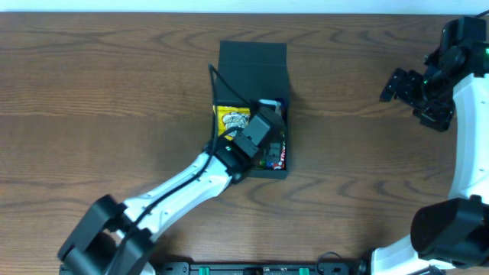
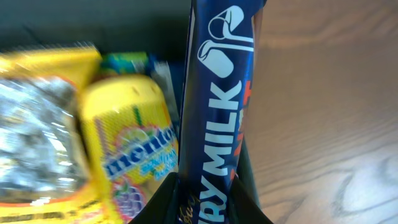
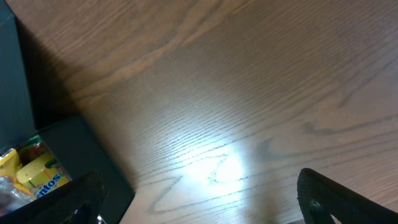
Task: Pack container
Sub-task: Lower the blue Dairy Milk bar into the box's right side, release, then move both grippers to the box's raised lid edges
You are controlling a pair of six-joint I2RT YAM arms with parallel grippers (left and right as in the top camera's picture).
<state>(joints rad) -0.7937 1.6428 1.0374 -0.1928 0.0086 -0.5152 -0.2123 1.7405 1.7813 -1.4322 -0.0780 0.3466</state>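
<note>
The bar [image 2: 217,112] already points along the container's side. My left gripper moves down next to the part of the container beside the Mentos pack below it and releases the bar there.
The dark teal-green container [image 1: 252,61] stands open at the middle of the table, its flap lid folded back on the far side. Yellow snack packets [image 1: 231,120] lie inside it. My left gripper [image 1: 263,130] hangs over the container's right half, shut on a dark blue Dairy Milk chocolate bar [image 2: 217,112] held upright between the fingers [image 2: 205,205]. Next to it in the left wrist view lie a yellow Mentos pack [image 2: 134,143] and a yellow crinkly packet [image 2: 37,124]. My right gripper [image 1: 416,92] is open and empty, raised at the far right; its view shows the container's corner [image 3: 68,149].
The wooden table [image 1: 114,99] spreads to both sides of the container. In the right wrist view a bright light glare [image 3: 217,168] lies on the bare wood between the fingers.
</note>
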